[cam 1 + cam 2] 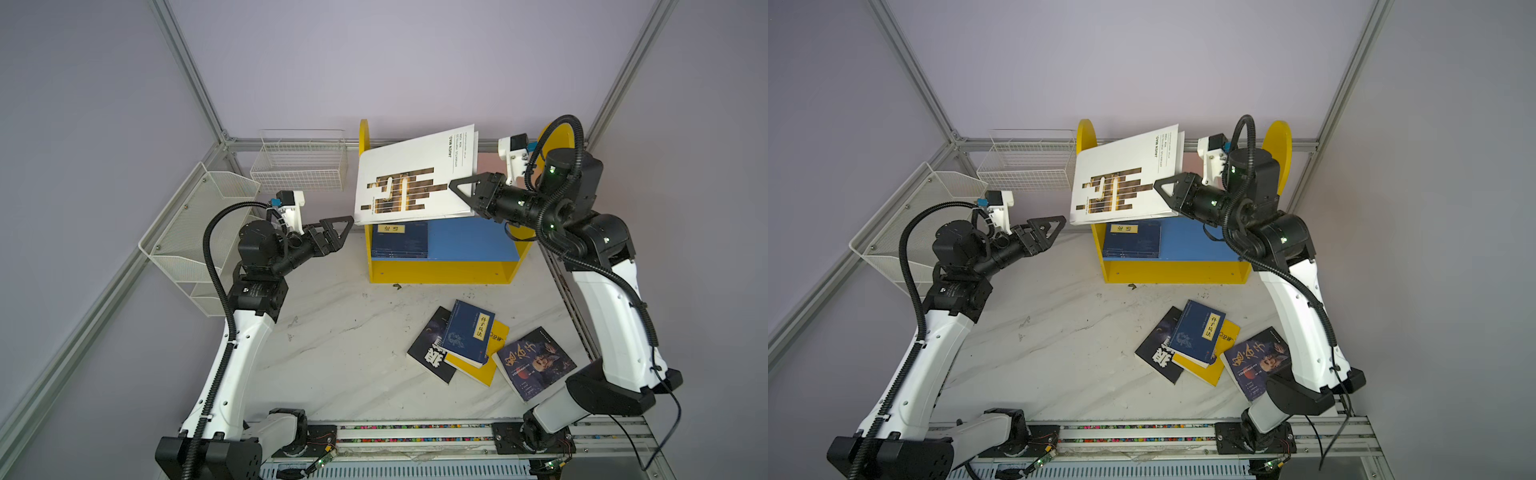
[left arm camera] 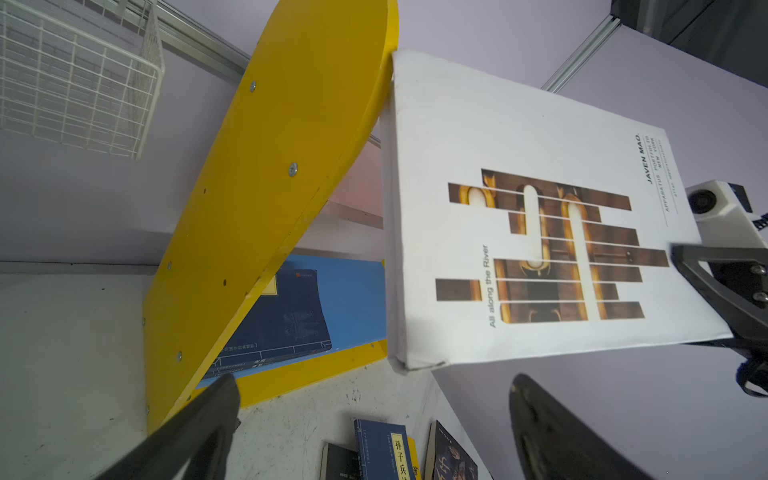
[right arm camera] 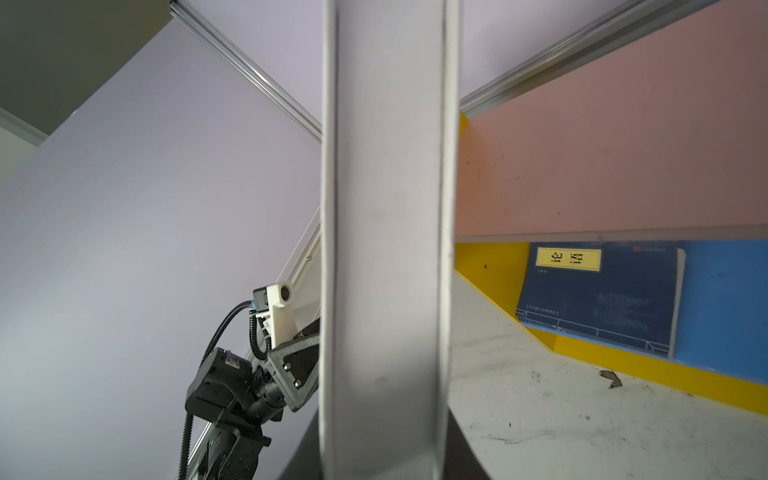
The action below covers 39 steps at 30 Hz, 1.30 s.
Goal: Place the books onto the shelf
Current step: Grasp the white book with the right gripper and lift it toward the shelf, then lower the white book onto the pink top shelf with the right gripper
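Observation:
The pink upper board [image 1: 491, 165] lies outward of and below my right gripper. The white book [image 1: 407, 174] goes outward and down onto that board next, and my right gripper releases it.
My right gripper [image 1: 457, 191] [image 1: 1160, 187] is shut on the edge of the large white book [image 1: 407, 174] [image 2: 519, 137] [image 3: 386, 208]. It holds the book tilted in the air over the left half of the shelf [image 1: 440, 272] [image 1: 1175, 272], touching the yellow side panel [image 2: 270, 187]. One navy book [image 1: 401, 241] [image 3: 602, 295] lies flat on the blue lower board [image 1: 469, 241]. On the table lie a black book [image 1: 430, 353], a navy one [image 1: 467, 332], a yellow one [image 1: 482, 370] and a face-cover one [image 1: 534, 363]. Left of the shelf, my left gripper [image 1: 347, 226] [image 2: 372, 386] is open and empty.
A white wire basket [image 1: 301, 166] hangs on the back wall left of the shelf. A white mesh rack [image 1: 195, 232] stands along the left wall behind my left arm. The pink upper board [image 3: 602, 166] shows beyond the held book. Bare marble table [image 1: 332, 332] spreads in front.

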Each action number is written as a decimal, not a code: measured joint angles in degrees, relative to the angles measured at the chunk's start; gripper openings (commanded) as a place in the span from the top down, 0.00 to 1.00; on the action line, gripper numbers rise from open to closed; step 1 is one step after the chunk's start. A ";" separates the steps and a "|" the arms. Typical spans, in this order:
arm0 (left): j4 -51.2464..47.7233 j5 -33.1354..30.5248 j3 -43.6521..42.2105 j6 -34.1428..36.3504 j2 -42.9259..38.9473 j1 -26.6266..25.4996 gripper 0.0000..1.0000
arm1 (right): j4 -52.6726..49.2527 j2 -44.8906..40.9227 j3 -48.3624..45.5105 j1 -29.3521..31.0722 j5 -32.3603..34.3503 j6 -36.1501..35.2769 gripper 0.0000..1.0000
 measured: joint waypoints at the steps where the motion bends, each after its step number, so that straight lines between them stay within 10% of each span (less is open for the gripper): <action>1: -0.37 -0.35 0.00 0.44 -0.20 0.09 0.00 | 0.28 1.25 1.07 -2.14 -2.03 -0.33 1.00; 8: -1.44 -3.13 -0.15 1.60 -3.04 0.31 0.00 | 5.68 7.37 2.27 -17.18 -13.14 2.43 1.00; 23: 1.16 -7.58 -2.89 1.97 -4.37 0.33 0.00 | 33.18 18.32 0.44 -20.28 -29.03 27.65 0.98; 39: 3.98 -8.11 -3.58 0.92 -1.81 0.46 0.00 | 28.28 24.15 6.78 -18.84 -32.24 30.69 0.94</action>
